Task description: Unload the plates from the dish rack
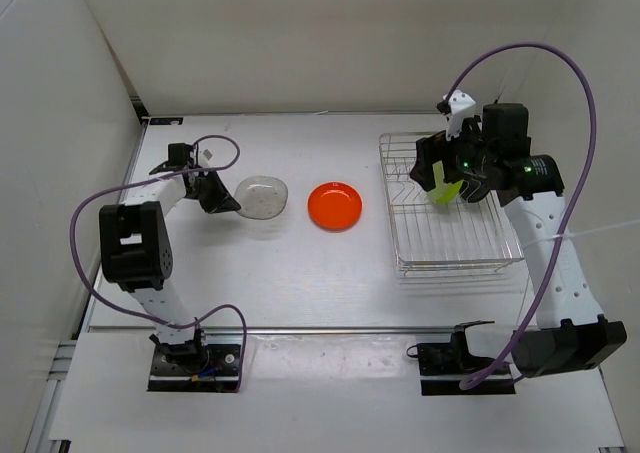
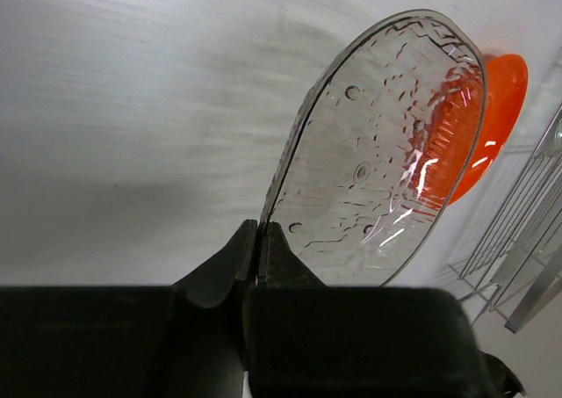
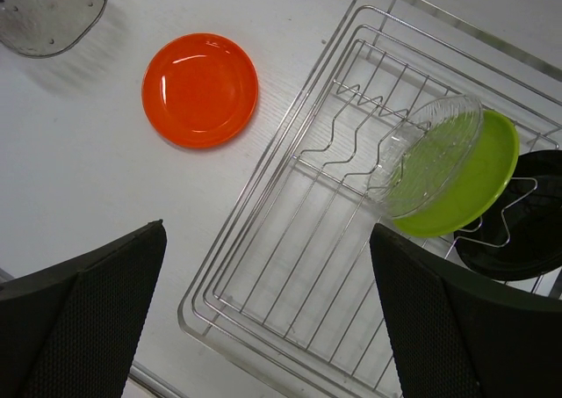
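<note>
The clear plate still hangs above the table, so my left gripper will next go down toward the bare tabletop beside the orange plate and release the clear plate's rim.
My left gripper [image 1: 218, 193] [image 2: 257, 240] is shut on the rim of a clear see-through plate [image 1: 264, 196] [image 2: 378, 143], low over the table left of centre. It also shows in the right wrist view [image 3: 48, 11]. An orange plate [image 1: 335, 205] [image 3: 200, 89] [image 2: 496, 117] lies flat on the table beside it. The silver wire dish rack [image 1: 450, 243] [image 3: 290, 266] stands on the right. In it, standing on edge, are a second clear plate [image 3: 426, 155], a lime green plate [image 1: 446, 191] [image 3: 474, 191] and a black plate [image 3: 518, 235]. My right gripper [image 1: 450, 176] [image 3: 272, 328] hangs open and empty above the rack.
White walls close in the table at the back and left. The rack's raised wire sides [image 3: 263, 165] and zigzag plate holders [image 3: 351, 143] surround the standing plates. Purple cables [image 1: 560, 58] loop off both arms.
</note>
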